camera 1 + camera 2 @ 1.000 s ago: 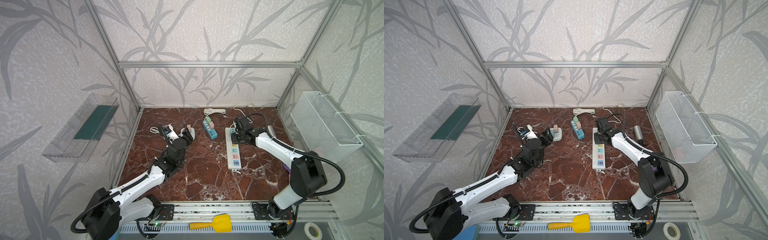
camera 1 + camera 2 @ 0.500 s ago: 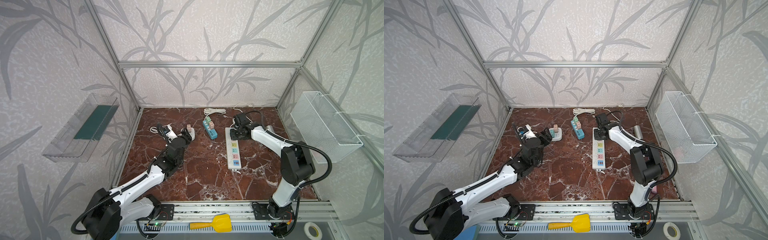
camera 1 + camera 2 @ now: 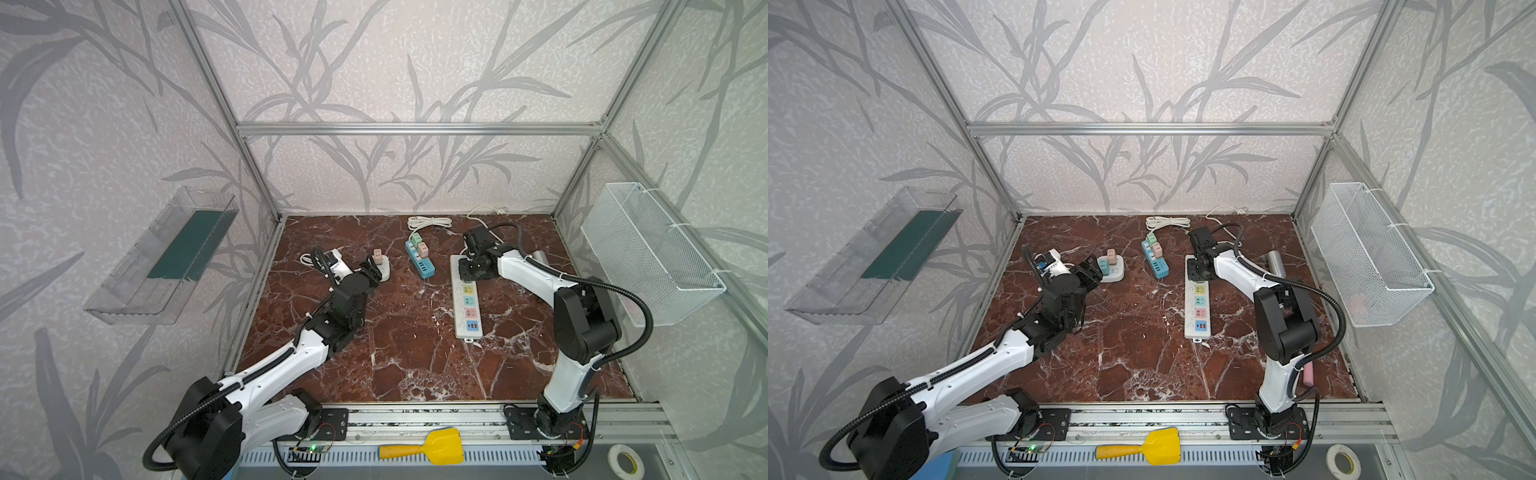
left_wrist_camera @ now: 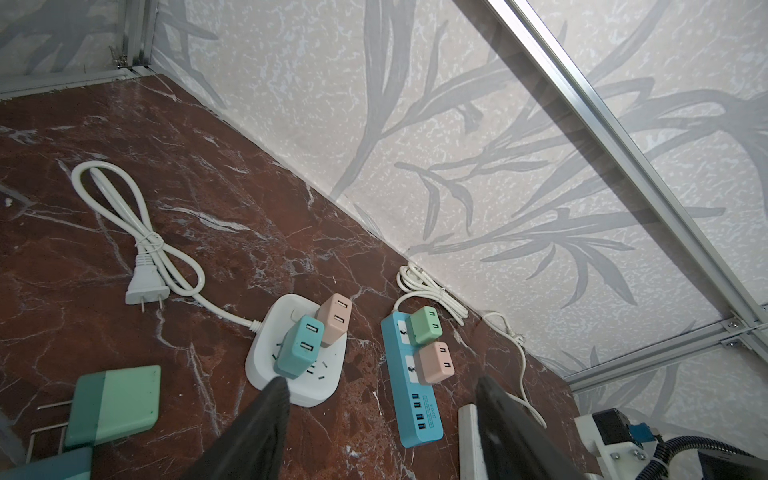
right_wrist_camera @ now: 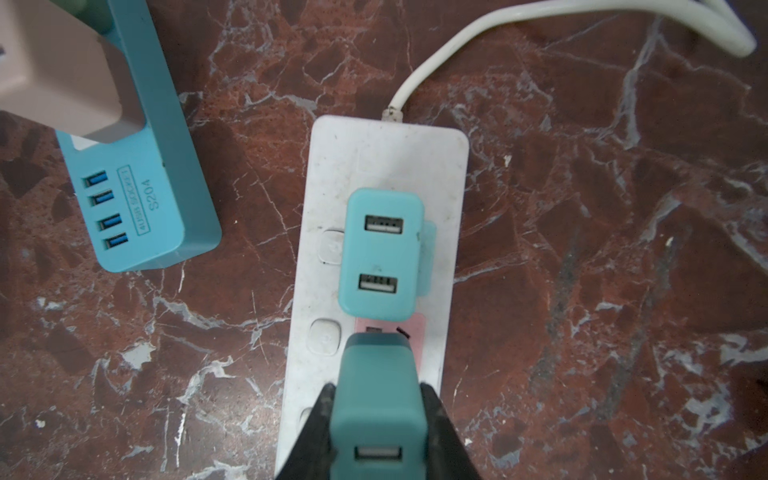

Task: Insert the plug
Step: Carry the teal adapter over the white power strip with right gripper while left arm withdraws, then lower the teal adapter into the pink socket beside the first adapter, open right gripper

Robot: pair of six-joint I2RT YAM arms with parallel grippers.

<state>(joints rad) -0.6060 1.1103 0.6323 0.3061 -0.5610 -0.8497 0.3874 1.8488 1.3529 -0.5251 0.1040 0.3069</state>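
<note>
The pink socket (image 5: 415, 328) lies below my right gripper, beside the light teal plug. I will push the gripper down onto the socket next and release the dark teal plug.
My right gripper (image 5: 378, 395) is shut on a dark teal plug (image 5: 376, 374), one finger on each side. The plug's front end sits at the pink socket (image 5: 415, 328) of the white power strip (image 5: 451, 166), and its prongs are hidden. A light teal plug (image 5: 380, 253) stands in the socket beside it. In both top views this gripper (image 3: 473, 268) (image 3: 1200, 270) hangs over the strip's far end (image 3: 467, 307). My left gripper (image 4: 380, 395) is open and empty, just short of a round white socket (image 4: 316, 386) that bears a teal and a pink plug.
A blue power strip (image 3: 422, 259) with two plugs lies between the arms. A green adapter (image 4: 112, 403) and a corded white plug (image 4: 145, 286) lie near the left gripper. A silver cylinder (image 3: 1276, 262), a wire basket (image 3: 648, 253) and a clear wall shelf (image 3: 166, 253) flank the floor.
The right arm's elbow has swung inward and back, while its gripper stays over the far end of the white strip with the plug. The left arm has hardly moved.
</note>
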